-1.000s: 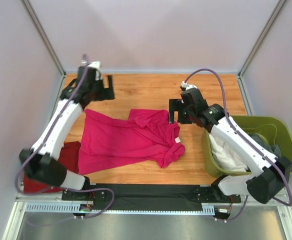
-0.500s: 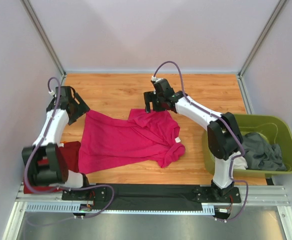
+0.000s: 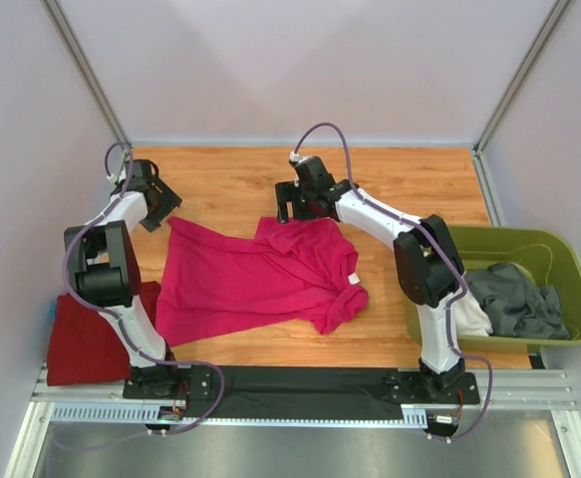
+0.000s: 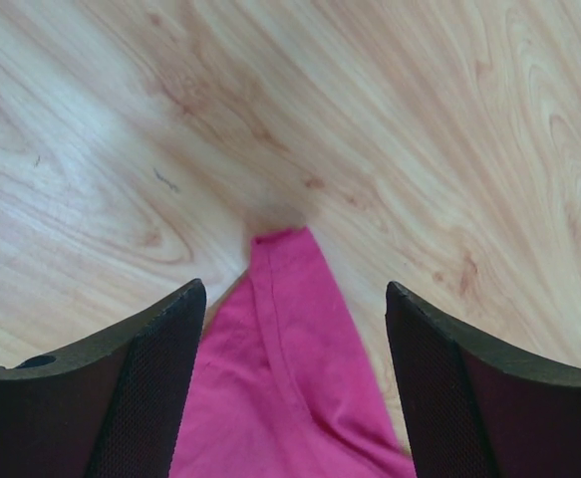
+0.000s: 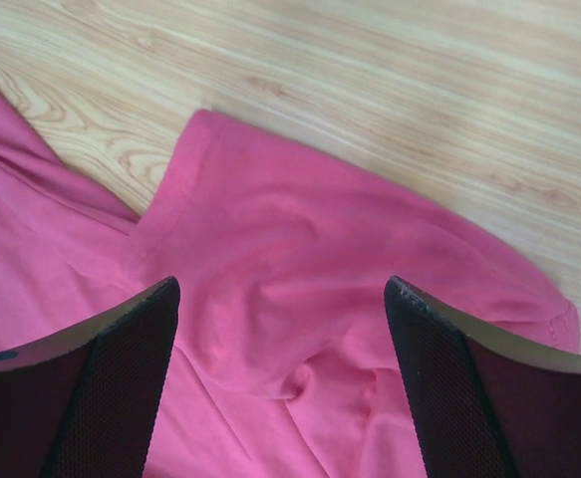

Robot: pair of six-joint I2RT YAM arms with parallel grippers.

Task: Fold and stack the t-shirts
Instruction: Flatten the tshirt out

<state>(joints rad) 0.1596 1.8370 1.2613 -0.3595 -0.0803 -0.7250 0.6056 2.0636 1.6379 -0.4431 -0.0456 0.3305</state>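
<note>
I will lower my right gripper next and move it to the left in the top view onto the magenta shirt's blunt far corner [image 3: 263, 222] [image 5: 204, 121], because that corner is beyond its fingers.
A magenta t-shirt [image 3: 255, 284] lies crumpled and spread on the wooden table. My left gripper [image 3: 162, 211] hovers open over its far left corner. In the left wrist view that pointed corner [image 4: 292, 349] lies between the two fingers of the left gripper [image 4: 295, 299], untouched. My right gripper [image 3: 292, 211] is open above the shirt's far edge, and rumpled cloth [image 5: 300, 249] fills the gap of the right gripper [image 5: 282, 289]. A dark red t-shirt [image 3: 86, 339] lies folded at the near left. A grey t-shirt [image 3: 514, 304] and a white one [image 3: 469, 319] sit in the bin.
An olive-green bin [image 3: 561, 254] stands at the right edge of the table. Bare wood [image 3: 240, 179] stretches behind the magenta shirt to the back wall. A black strip [image 3: 290, 383] runs along the near edge between the arm bases.
Both arms swung in toward the magenta shirt. The left gripper came down to its far left corner and the right gripper moved left to its far edge.
</note>
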